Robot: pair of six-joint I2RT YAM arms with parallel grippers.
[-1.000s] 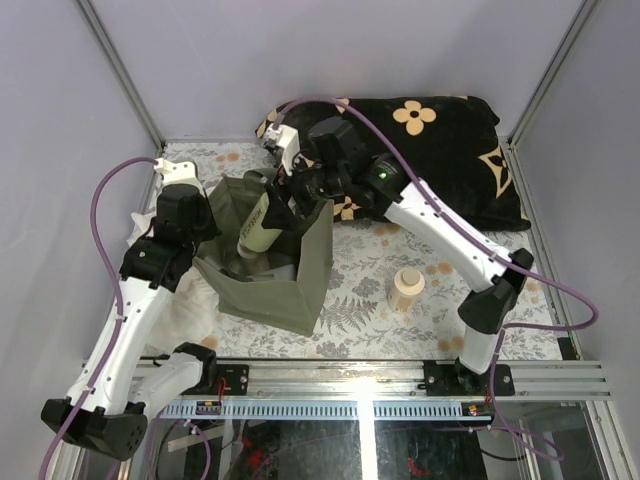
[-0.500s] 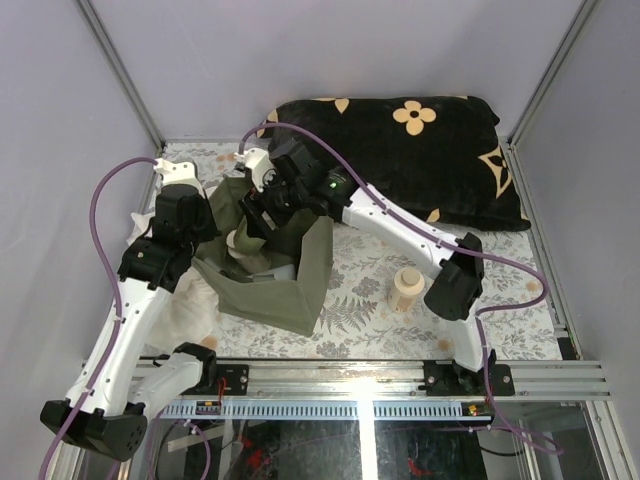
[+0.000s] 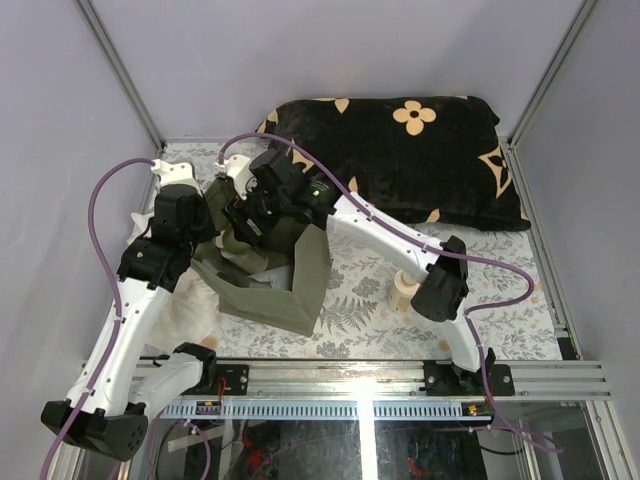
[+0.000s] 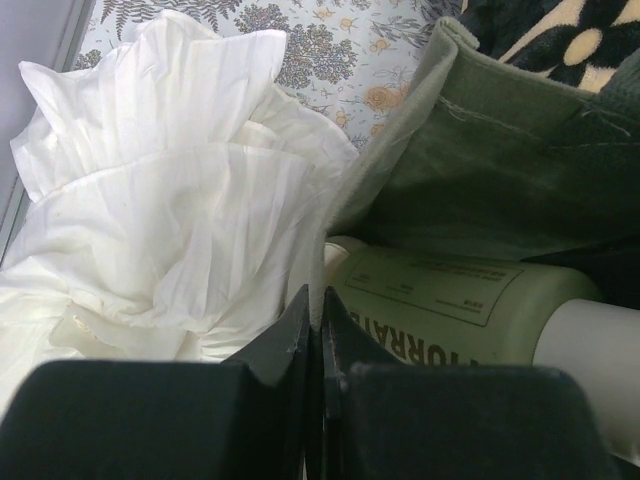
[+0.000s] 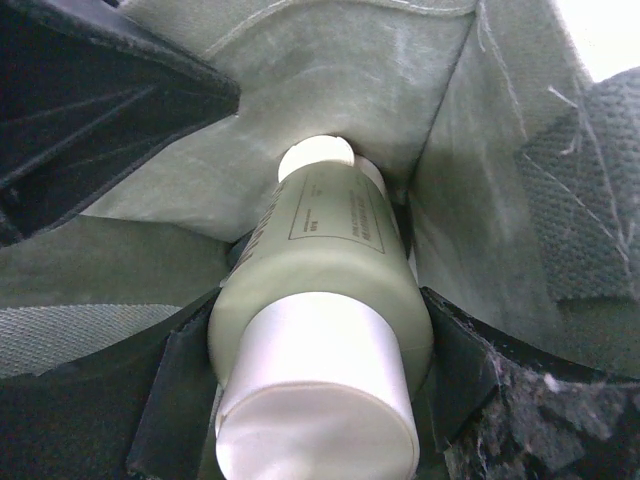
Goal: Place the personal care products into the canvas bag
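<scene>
I can see the bag's dark hollow clearly, so next I should move the green bottle to the right in the top view with my right gripper, into that hollow, and let it go there.
The olive-green canvas bag (image 3: 300,285) stands open at the left of the table. My left gripper (image 3: 207,232) is shut on the bag's left rim; in the left wrist view its fingertips (image 4: 322,300) pinch the thin fabric edge (image 4: 400,150). My right gripper (image 3: 246,222) reaches down inside the bag and is shut on a green bottle (image 5: 320,270), cap towards the camera, base pointing away into the bag. The same bottle shows in the left wrist view (image 4: 450,305). A beige bottle (image 3: 404,290) stands on the table, partly hidden by my right arm.
A crumpled white cloth (image 4: 170,200) lies against the bag's left side (image 3: 180,305). A black cushion with tan flower marks (image 3: 420,150) fills the back right. Metal frame posts (image 3: 125,85) stand at the corners.
My right gripper has moved left and down, taking the bottle from above the rim into the bag. The left gripper has kept its hold on the rim.
</scene>
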